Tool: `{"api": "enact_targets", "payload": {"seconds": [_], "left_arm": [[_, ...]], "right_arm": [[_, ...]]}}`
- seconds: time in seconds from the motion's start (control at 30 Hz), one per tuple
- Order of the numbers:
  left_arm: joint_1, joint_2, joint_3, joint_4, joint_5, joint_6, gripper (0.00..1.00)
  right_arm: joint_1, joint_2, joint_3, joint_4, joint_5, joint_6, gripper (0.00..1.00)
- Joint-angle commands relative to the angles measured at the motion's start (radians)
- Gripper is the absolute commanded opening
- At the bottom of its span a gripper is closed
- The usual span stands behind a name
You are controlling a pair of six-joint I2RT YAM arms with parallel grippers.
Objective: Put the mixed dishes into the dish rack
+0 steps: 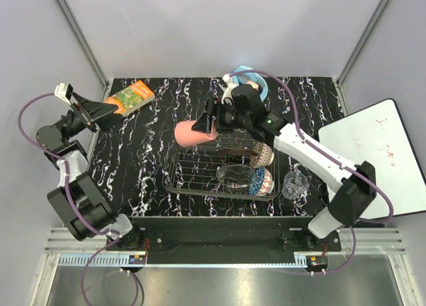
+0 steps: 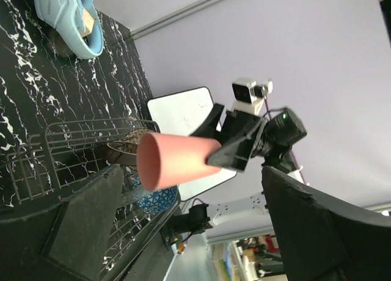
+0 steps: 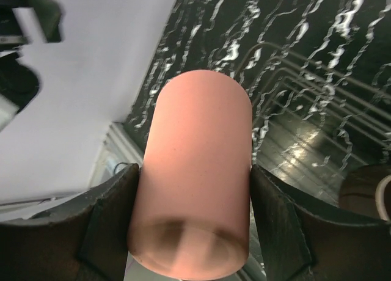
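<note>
The bowls fill the other end of the rack, so next my right gripper will tip downward, lower the pink cup into the rack's empty far corner (image 1: 193, 156) (image 3: 299, 149) and release it.
My right gripper (image 1: 212, 122) is shut on the pink cup (image 1: 193, 133) and holds it on its side in the air above the far left part of the dish rack (image 1: 200, 176). The cup fills the right wrist view (image 3: 192, 171) between both fingers, and also shows in the left wrist view (image 2: 174, 159). In the rack lie the clear glass bowl (image 1: 234, 176) and the blue patterned bowl (image 1: 261, 181), with the brown patterned bowl (image 1: 263, 154) behind them. The clear glass cup (image 1: 294, 183) stands on the table right of the rack. My left gripper (image 1: 100, 113) is open and empty at the far left.
A light-blue object (image 1: 249, 76) sits at the table's far edge behind my right arm. An orange-green book (image 1: 130, 96) lies at the far left near my left gripper. A white board (image 1: 373, 153) lies off the table's right edge.
</note>
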Motion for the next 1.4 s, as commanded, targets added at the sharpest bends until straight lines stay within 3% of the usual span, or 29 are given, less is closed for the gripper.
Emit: {"api": "enact_targets", "payload": {"seconds": [0.0,0.1,0.13,0.17,0.2,0.3,0.43,0.5,0.8,0.9,0.97,1.07,1.1,1.13,1.2,1.23,1.3,1.37], "left_arm": [[0.024,-0.175,-0.004,0.383,0.212,0.068,0.99],[0.191,-0.264,-0.004,0.381,0.214,0.25,0.99],[0.365,-0.284,-0.012,0.384,0.214,0.419,0.99],[0.454,-0.308,-0.019,0.384,0.211,0.486,0.99],[0.612,-0.316,-0.03,0.384,0.209,0.536,0.99],[0.847,-0.361,-0.051,0.386,0.203,0.675,0.99],[1.075,-0.453,-0.075,0.386,0.151,0.885,0.99],[1.141,-0.453,-0.014,0.381,0.137,0.898,0.99],[1.162,-0.183,0.54,0.251,0.206,0.409,0.99],[1.181,-0.175,0.585,0.255,0.203,0.423,0.99],[1.176,-0.223,0.567,0.385,0.2,0.365,0.99],[1.175,-0.359,0.51,0.349,0.157,0.337,0.98],[1.175,-0.393,0.492,0.279,0.113,0.384,0.98],[1.175,-0.451,0.49,0.002,0.085,0.454,0.96],[1.175,-0.502,0.52,-0.35,-0.031,0.709,0.9],[1.173,-0.546,0.539,-0.648,-0.076,0.787,0.83],[1.173,-0.591,0.597,-0.831,-0.175,0.892,0.83],[1.173,-0.649,0.616,-0.909,-0.228,0.857,0.83]], "right_arm": [[-0.002,0.102,0.176,-0.188,0.125,-0.107,0.0],[0.007,0.192,0.253,-0.256,0.17,-0.135,0.0],[0.016,0.211,0.271,-0.271,0.185,-0.14,0.0],[0.021,0.248,0.29,-0.288,0.199,-0.15,0.0],[0.029,0.264,0.322,-0.314,0.217,-0.158,0.0],[0.052,0.308,0.362,-0.345,0.256,-0.176,0.0],[0.065,0.33,0.363,-0.348,0.262,-0.178,0.0],[0.07,0.334,0.354,-0.351,0.265,-0.178,0.0],[0.102,0.419,0.422,-0.432,0.331,-0.212,0.0],[0.114,0.465,0.471,-0.46,0.348,-0.222,0.0],[0.116,0.492,0.498,-0.472,0.356,-0.225,0.0],[0.116,0.523,0.523,-0.475,0.354,-0.225,0.0],[0.118,0.532,0.527,-0.477,0.357,-0.225,0.0],[0.118,0.549,0.535,-0.48,0.357,-0.225,0.0],[0.118,0.563,0.549,-0.482,0.365,-0.229,0.0],[0.121,0.578,0.555,-0.485,0.373,-0.232,0.0],[0.121,0.594,0.572,-0.491,0.38,-0.236,0.0],[0.124,0.61,0.586,-0.494,0.394,-0.241,0.0]]}}
